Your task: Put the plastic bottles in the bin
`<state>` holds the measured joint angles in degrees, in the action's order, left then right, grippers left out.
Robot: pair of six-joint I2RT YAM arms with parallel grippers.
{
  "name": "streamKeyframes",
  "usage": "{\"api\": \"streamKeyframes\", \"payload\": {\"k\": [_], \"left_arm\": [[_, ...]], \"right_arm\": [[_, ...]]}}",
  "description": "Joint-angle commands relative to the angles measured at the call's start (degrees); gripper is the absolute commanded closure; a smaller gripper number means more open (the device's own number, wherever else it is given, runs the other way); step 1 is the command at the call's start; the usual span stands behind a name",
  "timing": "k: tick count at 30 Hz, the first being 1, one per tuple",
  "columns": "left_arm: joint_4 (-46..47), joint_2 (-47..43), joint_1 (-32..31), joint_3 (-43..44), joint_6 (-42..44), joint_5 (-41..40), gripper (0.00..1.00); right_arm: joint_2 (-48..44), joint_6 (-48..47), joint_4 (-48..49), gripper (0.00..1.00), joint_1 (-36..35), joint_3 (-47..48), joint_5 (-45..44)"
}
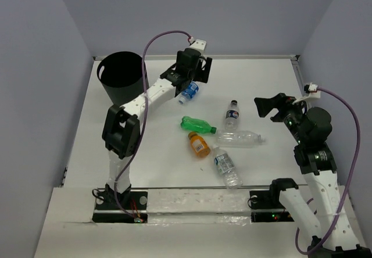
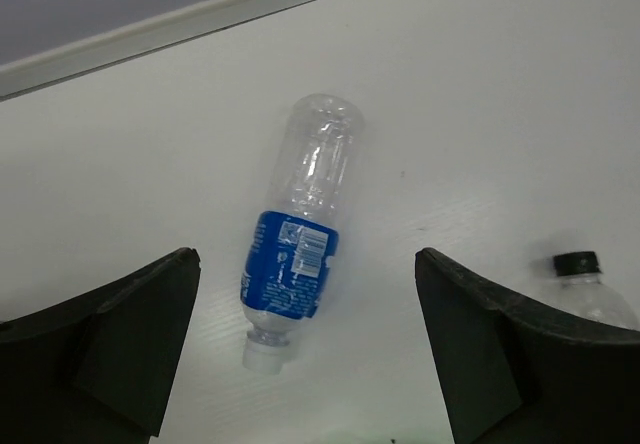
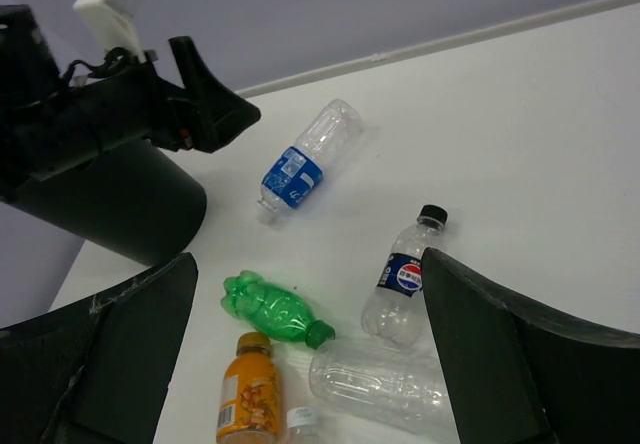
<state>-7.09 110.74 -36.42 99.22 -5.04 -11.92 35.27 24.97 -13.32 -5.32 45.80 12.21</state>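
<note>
The bottle is still below my left gripper's spread fingers, so they should next go down, open, around the bottle's clear half (image 2: 313, 167) beyond the blue label.
A clear bottle with a blue label and white cap (image 1: 189, 90) lies on the table to the right of the black bin (image 1: 122, 78). My left gripper (image 1: 195, 76) hovers open above it; in the left wrist view the bottle (image 2: 296, 249) lies between the spread fingers (image 2: 130, 334), untouched. A green bottle (image 1: 197, 125), an orange bottle (image 1: 199, 144), a dark-capped bottle (image 1: 232, 114), a large clear bottle (image 1: 241, 138) and a labelled clear bottle (image 1: 226, 167) lie mid-table. My right gripper (image 1: 266, 107) is open and empty, to the right of them.
The right wrist view shows the bin (image 3: 110, 204), the left gripper (image 3: 190, 104), the blue-label bottle (image 3: 305, 164), and the green (image 3: 275, 309), orange (image 3: 248, 394) and dark-capped (image 3: 405, 279) bottles. A raised rim (image 1: 232, 56) runs along the table's far edge.
</note>
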Motion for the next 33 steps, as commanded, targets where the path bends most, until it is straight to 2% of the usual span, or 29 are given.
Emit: {"api": "streamKeyframes", "payload": {"k": [1, 2, 6, 9, 15, 20, 26, 29, 30, 33], "left_arm": [[-5.9, 6.5, 2.6, 10.1, 7.3, -4.0, 0.01], [-7.3, 8.2, 2.9, 14.5, 7.5, -3.2, 0.01], [-11.1, 16.9, 4.1, 22.2, 9.3, 2.5, 0.01], [-10.4, 20.0, 4.6, 25.0, 10.4, 6.6, 0.01], [-8.6, 28.7, 4.8, 33.2, 10.8, 9.2, 0.01], [-6.9, 31.6, 4.8, 33.1, 8.8, 14.8, 0.01], [-5.8, 34.1, 4.7, 32.7, 8.5, 13.2, 0.01], [-5.0, 35.4, 4.8, 33.4, 8.4, 12.6, 0.07], [-4.9, 35.9, 4.7, 33.8, 8.2, 12.7, 0.14], [-3.9, 36.7, 4.7, 34.6, 7.9, 13.4, 0.26]], "right_arm": [[0.3, 0.2, 2.9, 0.01, -0.3, -0.3, 3.4], [0.9, 0.3, 3.0, 0.01, -0.3, -0.3, 3.9], [2.1, 0.6, 4.3, 0.01, -0.3, -0.7, 5.9], [2.6, 1.2, 5.7, 0.01, -0.3, -1.4, 7.3], [4.2, 1.7, 6.6, 0.01, -0.3, -1.9, 9.8], [6.1, 1.9, 6.6, 0.01, -0.3, -1.6, 10.9], [6.7, 1.9, 6.6, 0.01, -0.3, -1.7, 10.6], [7.0, 2.2, 7.3, 0.02, -0.3, -2.0, 11.1], [7.1, 2.3, 7.6, 0.03, -0.3, -2.2, 11.3], [7.8, 2.9, 8.9, 0.06, -0.3, -2.6, 13.5]]}}
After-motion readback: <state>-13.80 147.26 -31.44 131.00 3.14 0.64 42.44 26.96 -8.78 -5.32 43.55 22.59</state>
